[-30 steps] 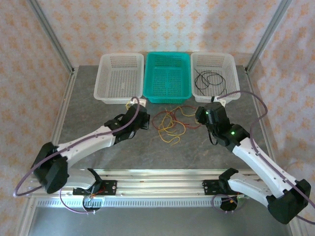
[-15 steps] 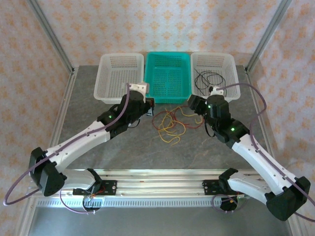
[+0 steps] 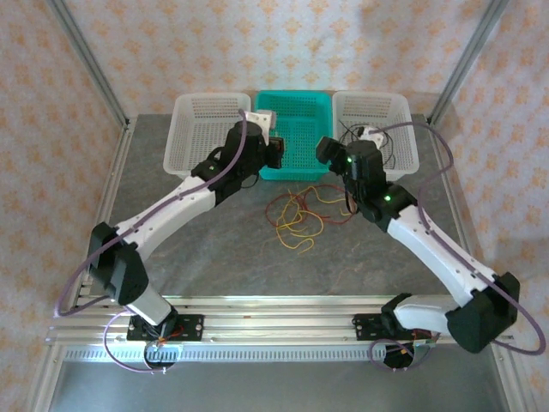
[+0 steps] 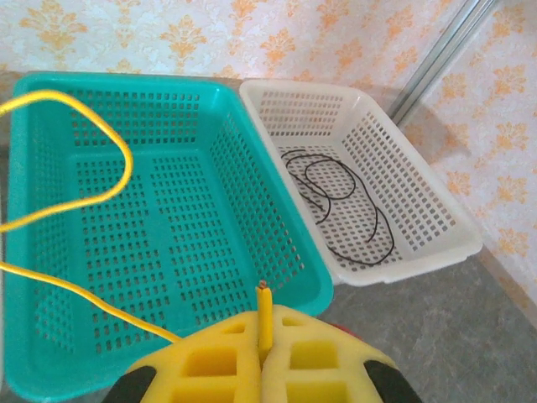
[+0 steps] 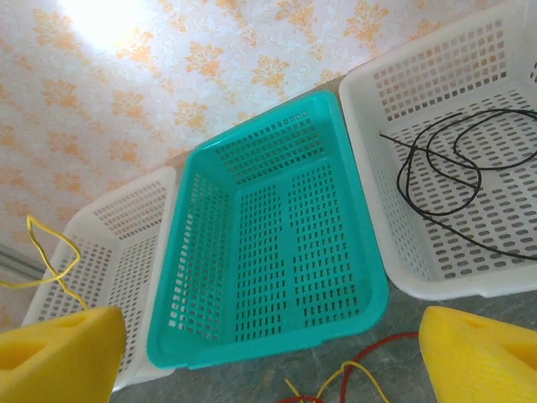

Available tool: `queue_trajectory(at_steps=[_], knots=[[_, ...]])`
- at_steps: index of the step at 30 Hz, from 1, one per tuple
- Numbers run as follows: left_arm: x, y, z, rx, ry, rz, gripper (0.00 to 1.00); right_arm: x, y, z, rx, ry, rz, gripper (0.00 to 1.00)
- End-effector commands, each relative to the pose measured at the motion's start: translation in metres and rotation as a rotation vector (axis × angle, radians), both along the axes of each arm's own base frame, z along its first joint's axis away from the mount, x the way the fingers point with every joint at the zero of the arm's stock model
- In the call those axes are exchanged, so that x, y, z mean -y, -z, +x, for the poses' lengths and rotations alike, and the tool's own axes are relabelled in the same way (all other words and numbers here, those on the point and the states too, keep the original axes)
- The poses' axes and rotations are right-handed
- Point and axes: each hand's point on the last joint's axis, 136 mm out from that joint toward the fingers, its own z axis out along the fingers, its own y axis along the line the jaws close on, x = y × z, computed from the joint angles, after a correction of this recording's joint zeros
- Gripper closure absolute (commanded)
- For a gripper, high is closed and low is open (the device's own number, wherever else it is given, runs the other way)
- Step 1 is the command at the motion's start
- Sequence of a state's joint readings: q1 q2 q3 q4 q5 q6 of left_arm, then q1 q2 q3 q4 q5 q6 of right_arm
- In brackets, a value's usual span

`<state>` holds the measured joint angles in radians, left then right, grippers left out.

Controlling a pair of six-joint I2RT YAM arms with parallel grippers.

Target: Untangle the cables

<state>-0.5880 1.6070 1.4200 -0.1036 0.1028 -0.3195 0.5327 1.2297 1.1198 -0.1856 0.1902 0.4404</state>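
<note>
I should move my left gripper outward and down into the teal basket [image 3: 292,107], over its bare bottom, to let go of the yellow cable's end. That basket is empty.
A tangle of red and yellow cables [image 3: 296,215] lies on the grey table in front of the teal basket [image 3: 292,107]. My left gripper [image 4: 265,326] hangs above the teal basket's [image 4: 193,151] near edge, its yellow pads shut on the end of a yellow cable [image 4: 265,306] that loops away to the left over the basket. From above, the left gripper [image 3: 276,150] sits at the teal basket's left front. My right gripper [image 3: 328,154] hovers at that basket's right front, and its pads [image 5: 478,353] stand wide open with nothing between them. A black cable [image 3: 369,139] lies in the right white basket [image 3: 399,107].
A left white basket [image 3: 184,129] stands beside the teal one. All three baskets line the table's back edge. Metal frame posts [image 3: 86,60] rise at the back corners. Both arms reach diagonally across the table toward the middle.
The left arm has swung away and to the right, carrying the yellow cable up to the teal basket. The right gripper has moved back and left while its jaws widened.
</note>
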Motion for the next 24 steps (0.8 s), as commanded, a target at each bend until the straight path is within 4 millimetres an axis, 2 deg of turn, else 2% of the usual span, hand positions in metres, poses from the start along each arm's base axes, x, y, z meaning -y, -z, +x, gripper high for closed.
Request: queue_trajectory(at_steps=[1,7,10,14,19,24], knots=[[0.017,-0.022,0.018,0.053,0.064,-0.054,1.0,0.009,-0.01,0.017,0.016,0.055,-0.027,0.09],[0.029,-0.011,0.053,0.025,0.079,-0.083,1.0,0.026,0.016,0.048,-0.067,0.041,0.027,0.08],[0.04,-0.004,0.067,0.013,0.111,-0.106,1.0,0.026,0.028,0.06,-0.099,-0.014,0.057,0.09],[0.055,0.018,0.091,-0.029,0.127,-0.1,1.0,0.019,0.033,0.074,-0.117,-0.085,0.075,0.09],[0.067,0.038,0.116,-0.079,0.117,-0.122,1.0,0.021,0.038,0.086,-0.139,-0.071,0.061,0.09],[0.074,0.061,0.136,-0.132,0.081,-0.148,1.0,0.032,0.049,0.085,-0.179,-0.015,0.028,0.09]])
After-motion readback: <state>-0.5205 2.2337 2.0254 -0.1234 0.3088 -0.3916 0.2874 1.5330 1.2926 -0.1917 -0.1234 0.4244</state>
